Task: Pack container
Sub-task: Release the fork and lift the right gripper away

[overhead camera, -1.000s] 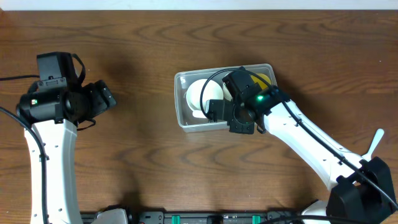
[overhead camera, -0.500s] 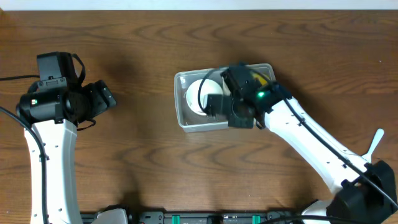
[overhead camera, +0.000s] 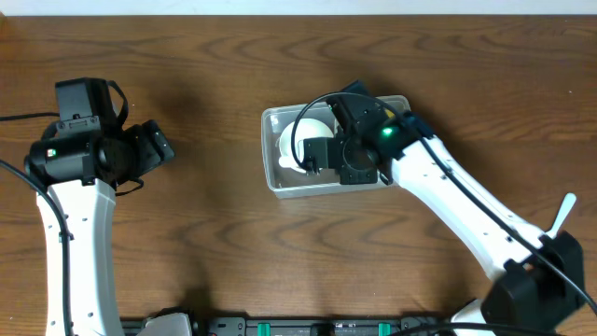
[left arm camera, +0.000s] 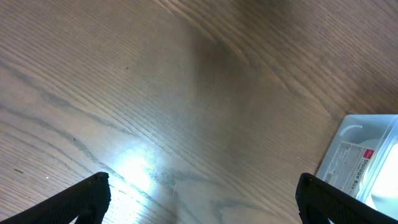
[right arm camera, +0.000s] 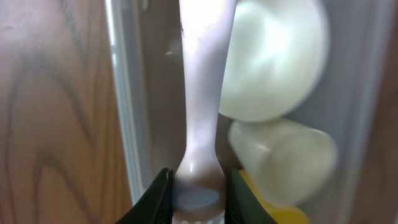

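I should next lower my right gripper and release the pale pink utensil inside the container, because the bare part between the bowl and the container's near side point(overhead camera: 300, 179) point(right arm camera: 163, 93) is below the gripper.
The clear plastic container point(overhead camera: 271, 159) stands mid-table, holding a white bowl point(overhead camera: 297, 140), a white cup and something yellow. My right gripper point(overhead camera: 325, 155) hangs over the container's near side, shut on a pale pink utensil. In the right wrist view the gripper point(right arm camera: 198, 190) clamps the utensil point(right arm camera: 202, 74), whose stem runs along the container wall point(right arm camera: 124, 106) beside the bowl point(right arm camera: 273, 56), cup point(right arm camera: 283, 155) and yellow item point(right arm camera: 280, 214). My left gripper point(overhead camera: 154, 145) is open and empty, far left of the container. It shows open point(left arm camera: 202, 199) over bare wood, with the container's corner point(left arm camera: 367, 158) at right.
A white utensil point(overhead camera: 562, 213) lies on the table at the far right, near the right arm's base. The table is dark wood; its far edge runs along the top of the overhead view.
My right gripper has moved toward the far side, from the container's near rim to over its inside, carrying the utensil. The left arm has not moved.
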You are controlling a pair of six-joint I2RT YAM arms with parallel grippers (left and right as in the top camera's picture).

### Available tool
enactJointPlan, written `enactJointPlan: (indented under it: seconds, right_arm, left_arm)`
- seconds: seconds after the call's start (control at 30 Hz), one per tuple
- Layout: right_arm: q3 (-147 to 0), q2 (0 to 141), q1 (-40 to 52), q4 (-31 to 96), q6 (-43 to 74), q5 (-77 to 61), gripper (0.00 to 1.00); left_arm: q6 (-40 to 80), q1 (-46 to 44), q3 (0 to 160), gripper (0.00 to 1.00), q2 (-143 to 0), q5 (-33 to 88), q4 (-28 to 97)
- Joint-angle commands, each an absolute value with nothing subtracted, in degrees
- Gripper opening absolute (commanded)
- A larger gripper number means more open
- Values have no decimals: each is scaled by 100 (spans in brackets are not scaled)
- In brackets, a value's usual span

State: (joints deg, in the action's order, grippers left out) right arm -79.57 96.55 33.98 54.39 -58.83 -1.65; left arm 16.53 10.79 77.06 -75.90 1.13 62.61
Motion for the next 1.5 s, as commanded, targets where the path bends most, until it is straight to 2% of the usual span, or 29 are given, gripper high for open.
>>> enactJointPlan:
  seconds: [0.0,0.47,0.63,0.83,0.9,1.07,1.23,1.37,1.43,1.47]
  right_arm:
    - [-8003,9926,3343,5544,-5988,-327,1]
    - [-8001,10394,3328,6139,-5968,-545,1]
    - [-8001,10394,3328,6154,-5833,-711,5]
    - [-8003,10394,3328,6149,-5833,-709,19]
    - [-8003,10394,3328,6149,-5833,-709,36]
    - [-8009,10368,3330,6060,-5828,-622,41]
    - [-8169,10180,3328,5994,-5481,-596,42]
    - [-8621,9891,3293,5876,-4451,-117,41]
    - [-8949,9714,3192,5806,-3424,556,27]
    - [-9050,9660,3135,5789,-3030,810,25]
  left_arm:
    - [1680,1103,7682,95,-7594,84,6272]
    - [1678,1103,7682,95,-7594,84,6272]
    - [1680,1103,7682,95,-7594,84,6272]
    - [1678,1103,7682,95,-7594,82,6272]
    - [1678,1103,7682,95,-7594,82,6272]
    - [1678,1103,7682,95,-7594,84,6272]
    - [1678,1103,7682,95,-7594,82,6272]
    - [1675,1103,7682,95,-7594,82,6270]
    - [1660,1103,7682,95,-7594,82,6272]
    - [1660,1103,7682,95,-7594,82,6272]
